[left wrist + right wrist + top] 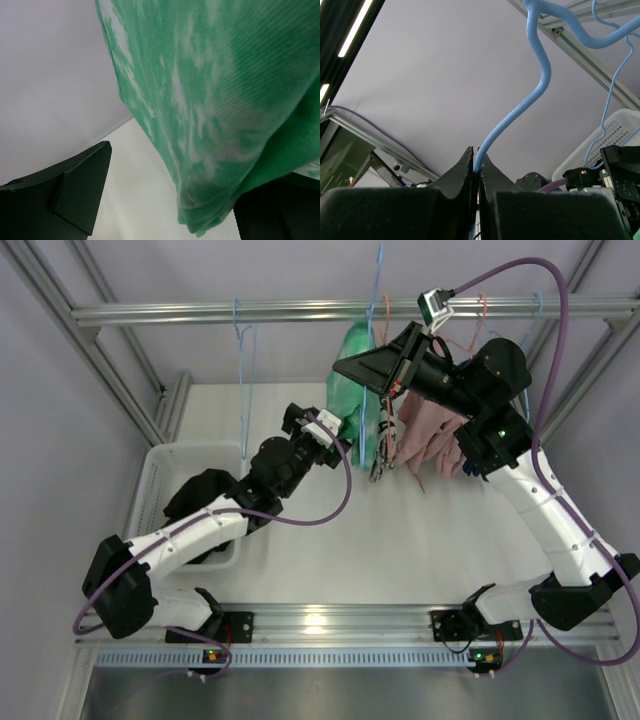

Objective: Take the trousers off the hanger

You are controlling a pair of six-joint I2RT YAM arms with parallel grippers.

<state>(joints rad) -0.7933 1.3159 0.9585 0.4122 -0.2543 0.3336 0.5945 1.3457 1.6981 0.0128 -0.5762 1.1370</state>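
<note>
My left gripper eases slightly farther onto the trousers' lower hem (204, 207) next and shuts, as the cloth already hangs between its open fingers.
The green-and-white trousers (358, 390) hang from a blue hanger (377, 300) on the top rail. In the left wrist view the trousers (225, 100) fill the upper right, and their lower hem hangs between my fingers, close to the right one. My left gripper (328, 428) (175, 190) is open beside the trousers' left side. My right gripper (385, 368) (476, 159) is shut on the blue hanger's wire (520, 107) just below its hook.
A pink garment (430, 435) hangs on another hanger just right of the trousers. An empty blue hanger (243, 350) hangs further left on the rail (200, 312). A white basket (175, 475) stands at the left under my left arm.
</note>
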